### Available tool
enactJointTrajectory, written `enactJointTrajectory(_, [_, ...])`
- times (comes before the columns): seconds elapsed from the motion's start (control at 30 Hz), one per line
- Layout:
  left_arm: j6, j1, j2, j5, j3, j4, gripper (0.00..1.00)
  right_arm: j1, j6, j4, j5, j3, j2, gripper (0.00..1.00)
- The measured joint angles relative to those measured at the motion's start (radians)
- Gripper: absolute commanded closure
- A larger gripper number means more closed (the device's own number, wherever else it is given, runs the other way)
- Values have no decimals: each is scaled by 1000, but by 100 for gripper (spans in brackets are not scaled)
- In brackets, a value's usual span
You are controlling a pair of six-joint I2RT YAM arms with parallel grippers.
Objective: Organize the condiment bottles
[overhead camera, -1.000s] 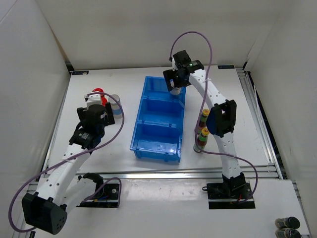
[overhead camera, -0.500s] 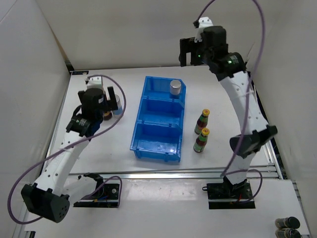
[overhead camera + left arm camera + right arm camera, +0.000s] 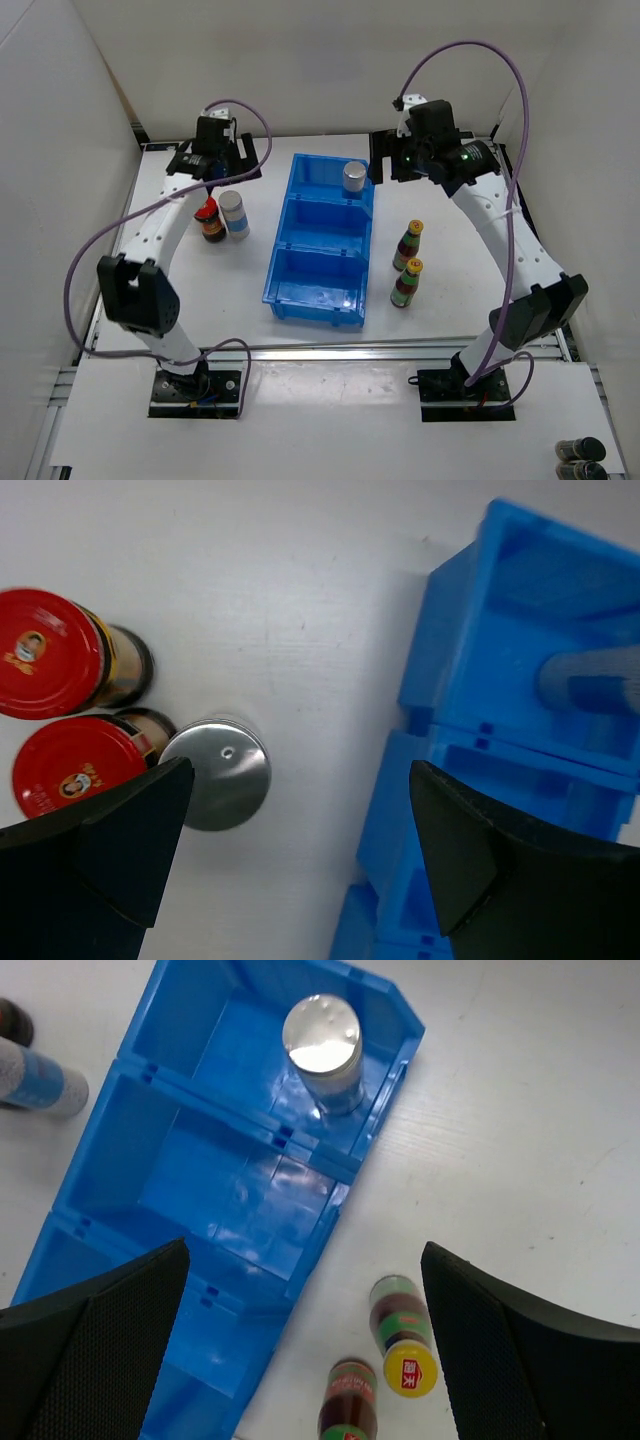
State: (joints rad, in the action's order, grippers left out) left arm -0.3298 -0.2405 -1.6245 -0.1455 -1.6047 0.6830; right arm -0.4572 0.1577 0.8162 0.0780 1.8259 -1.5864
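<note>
The silver cap (image 3: pixel 218 774) beside the red caps is closer to one finger. Next I need to move my left gripper down and toward it, so that it comes between both open fingers.
A blue three-compartment bin (image 3: pixel 325 225) lies mid-table. One silver-capped bottle (image 3: pixel 354 177) stands upright in its far compartment, seen from above in the right wrist view (image 3: pixel 322 1050). Left of the bin stand another silver-capped white and blue bottle (image 3: pixel 233 213) and two red-capped dark bottles (image 3: pixel 209 220). The left wrist view shows that silver cap (image 3: pixel 218 774) beside two red caps (image 3: pixel 48 652) (image 3: pixel 70 765). Two slim yellow-capped bottles (image 3: pixel 410 243) (image 3: pixel 405 282) stand right of the bin. My left gripper (image 3: pixel 222 160) hovers open above the left group, holding nothing. My right gripper (image 3: pixel 388 160) hangs open, high, by the bin's far right corner.
The bin's middle and near compartments (image 3: pixel 200 1180) hold nothing. White walls enclose the table on three sides. A metal rail (image 3: pixel 320 350) runs along the near edge. Dark bottle tops (image 3: pixel 580 458) sit off the table at bottom right.
My right gripper let go of the silver-capped bottle in the far compartment and rose away. My left arm swung from the near left up and back, over the left bottles.
</note>
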Motion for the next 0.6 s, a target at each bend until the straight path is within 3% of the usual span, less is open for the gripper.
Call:
enactJointTrajectory(0.17, [-28,33,-135,26,0,63,0,1,29,4,-45,-76,62,0])
enactJointTrajectory(0.6, [-30,56,-139,9,0,73,0,4,50,13,-89,-220,166,0])
